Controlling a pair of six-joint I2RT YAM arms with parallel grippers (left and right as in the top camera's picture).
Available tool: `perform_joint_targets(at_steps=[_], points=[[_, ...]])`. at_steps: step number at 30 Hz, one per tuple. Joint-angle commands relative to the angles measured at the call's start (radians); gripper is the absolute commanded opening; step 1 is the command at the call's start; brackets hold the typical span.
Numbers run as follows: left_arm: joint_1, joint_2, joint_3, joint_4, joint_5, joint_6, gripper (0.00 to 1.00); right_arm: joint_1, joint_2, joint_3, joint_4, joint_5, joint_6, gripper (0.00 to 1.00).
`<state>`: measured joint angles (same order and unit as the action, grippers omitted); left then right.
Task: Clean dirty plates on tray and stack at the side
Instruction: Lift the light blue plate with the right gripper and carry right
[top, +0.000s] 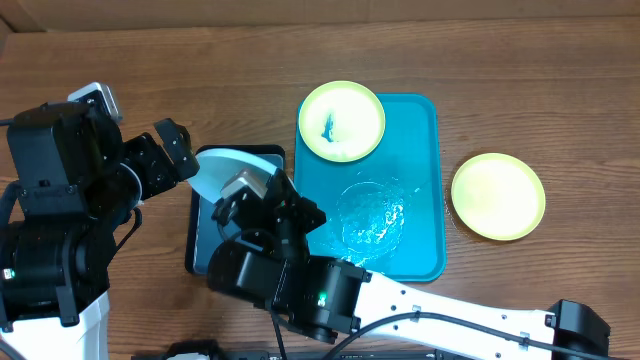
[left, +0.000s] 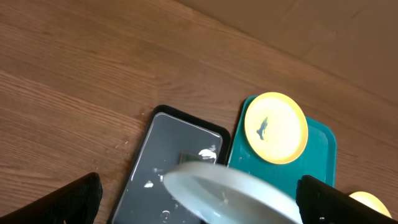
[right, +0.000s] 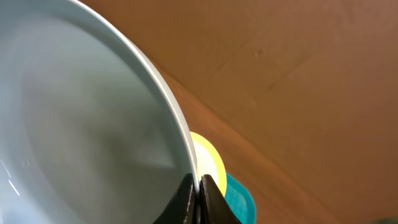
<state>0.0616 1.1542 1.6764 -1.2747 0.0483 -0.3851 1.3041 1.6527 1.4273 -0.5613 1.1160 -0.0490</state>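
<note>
The robot's right gripper will next cross the teal tray (top: 425, 150), move down and let go on top of the clean yellow-green plate (top: 498, 196), which is below the gripper and to its right in the overhead view.
The light blue plate (top: 222, 168) hangs tilted above the black tray (top: 196, 232). My right gripper (right: 199, 185) is shut on its rim; in the overhead view this gripper (top: 248, 190) sits at the plate's right edge. My left gripper (top: 178, 150) is open wide at the plate's left side, and in the left wrist view the plate (left: 230, 196) lies between its fingers (left: 199, 194) without touching them. A yellow-green plate with a dark teal smear (top: 341, 121) lies on the far left corner of the teal tray (top: 425, 150). A clean-looking yellow-green plate (top: 497, 196) lies on the table right of the tray.
The black tray (left: 163, 163) holds water and white flecks. A wet patch (top: 372, 215) shines in the middle of the teal tray. My left arm's body (top: 300, 280) covers the near left of the table. Bare wood lies at the back.
</note>
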Motion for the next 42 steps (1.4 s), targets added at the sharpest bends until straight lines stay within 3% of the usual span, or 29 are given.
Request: perform_joint_targets(at_steps=[1, 11, 14, 15, 17, 18, 21, 22, 24, 26, 30, 35, 36, 42], points=[[0.005, -0.011, 0.011, 0.006, -0.014, 0.015, 1.00, 0.019, -0.002, 0.014, 0.008, 0.044, -0.035, 0.04], [0.005, -0.011, 0.011, 0.005, -0.014, 0.014, 1.00, 0.018, -0.002, 0.014, 0.011, 0.053, -0.021, 0.04], [0.005, -0.011, 0.011, 0.005, -0.014, 0.014, 1.00, -0.029, -0.002, 0.014, -0.018, 0.039, 0.171, 0.04], [0.005, -0.011, 0.010, 0.001, -0.014, 0.015, 1.00, -0.091, -0.002, 0.014, -0.078, -0.087, 0.355, 0.04], [0.005, -0.011, 0.010, -0.005, -0.014, 0.015, 1.00, -0.174, -0.002, 0.014, -0.118, -0.339, 0.481, 0.04], [0.005, -0.010, 0.010, -0.008, -0.014, 0.015, 1.00, -0.272, -0.002, 0.014, -0.126, -0.628, 0.551, 0.04], [0.005, -0.010, 0.010, -0.022, -0.014, 0.015, 1.00, -0.512, -0.012, 0.014, -0.078, -1.190, 0.567, 0.04], [0.005, -0.010, 0.010, -0.023, -0.014, 0.015, 1.00, -0.554, -0.016, 0.014, -0.072, -1.254, 0.567, 0.04], [0.005, -0.008, 0.010, -0.034, -0.005, 0.015, 1.00, -0.758, -0.041, 0.015, -0.069, -1.509, 0.617, 0.04], [0.005, -0.004, 0.010, -0.070, 0.005, 0.016, 1.00, -0.969, -0.056, 0.015, -0.135, -1.616, 0.684, 0.04], [0.003, 0.020, 0.010, -0.108, 0.049, 0.093, 1.00, -1.352, -0.050, 0.013, -0.437, -1.524, 0.685, 0.04], [0.003, 0.069, 0.010, -0.103, 0.129, 0.104, 1.00, -1.619, -0.037, -0.032, -0.666, -1.274, 0.544, 0.04], [0.003, 0.113, 0.010, -0.097, 0.233, 0.174, 1.00, -1.722, -0.037, -0.120, -0.697, -1.176, 0.501, 0.04], [-0.026, 0.164, 0.010, -0.090, 0.293, 0.217, 0.97, -1.750, -0.037, -0.283, -0.604, -1.176, 0.493, 0.04]])
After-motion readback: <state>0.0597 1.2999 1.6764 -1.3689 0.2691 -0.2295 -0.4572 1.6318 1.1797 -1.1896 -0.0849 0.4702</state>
